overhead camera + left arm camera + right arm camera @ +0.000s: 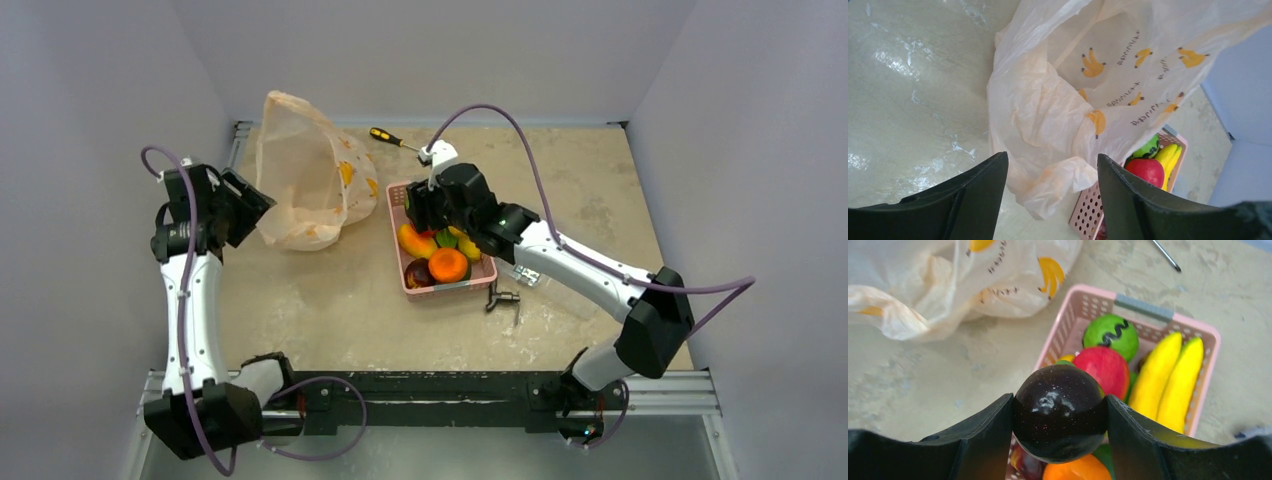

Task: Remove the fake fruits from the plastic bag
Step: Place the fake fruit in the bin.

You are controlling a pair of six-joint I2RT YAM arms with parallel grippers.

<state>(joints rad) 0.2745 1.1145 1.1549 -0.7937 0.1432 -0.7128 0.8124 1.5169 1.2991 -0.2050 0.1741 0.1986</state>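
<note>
I will draw my right gripper back and down next to release the fruit in the basket's open corner beside the orange (448, 264), as that corner lies below and back.
The plastic bag (305, 180) stands crumpled at the back left; it also shows in the left wrist view (1083, 90) and the right wrist view (938, 285). My left gripper (1052, 190) is open and empty, just short of the bag's lower edge. My right gripper (1060, 415) is shut on a dark purple-brown fruit (1060, 412) and holds it above the pink basket (1070, 325). In the basket lie a red apple (1105, 367), a green round fruit (1110, 335), yellow bananas (1168, 375) and an orange (448, 264). I can see inside the bag.
A yellow-handled screwdriver (392, 138) lies behind the basket. A small dark metal part (503, 298) and a clear flat packet (528, 275) lie right of the basket. Grey walls close in the table on three sides.
</note>
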